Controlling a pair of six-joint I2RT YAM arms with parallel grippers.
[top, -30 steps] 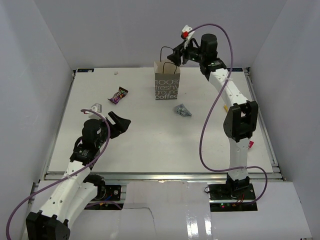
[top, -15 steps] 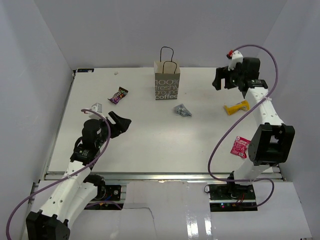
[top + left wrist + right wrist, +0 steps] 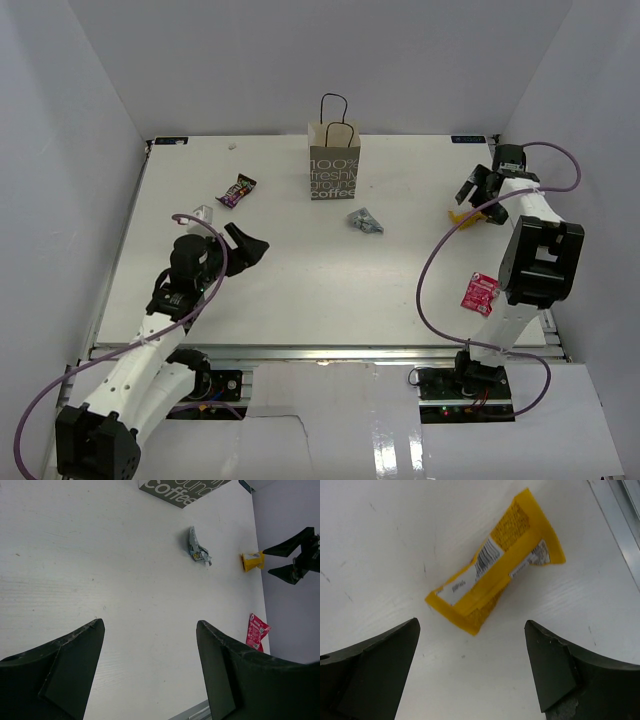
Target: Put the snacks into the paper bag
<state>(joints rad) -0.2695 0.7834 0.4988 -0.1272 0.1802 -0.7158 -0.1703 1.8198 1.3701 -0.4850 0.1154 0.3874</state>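
Observation:
My right gripper needs to go down toward the tabletop next, with its fingers around the yellow bar's middle (image 3: 467,218) (image 3: 492,563), because the bar is still just beyond the open fingers.
The paper bag (image 3: 335,166) stands upright at the back centre. A dark purple packet (image 3: 237,189) lies to its left and a silvery grey packet (image 3: 365,220) in front of it. A red packet (image 3: 479,293) lies at the right. The yellow bar (image 3: 456,213) lies far right. My right gripper (image 3: 479,193) is open and low, just above the bar (image 3: 495,582), which lies just beyond its tips; nothing is in the right gripper (image 3: 471,642). My left gripper (image 3: 246,246) is open and empty over the left middle; its wrist view (image 3: 150,635) shows only bare table between its jaws.
The left wrist view shows the bag's base (image 3: 180,490), the grey packet (image 3: 198,547), the yellow bar (image 3: 252,561), the red packet (image 3: 256,631) and the right gripper (image 3: 295,555). The table's metal edge rail (image 3: 620,510) runs close to the bar. White walls enclose the table.
My right arm has swung from above the paper bag to the far right and come down over the yellow bar, jaws open. My left arm has shifted slightly.

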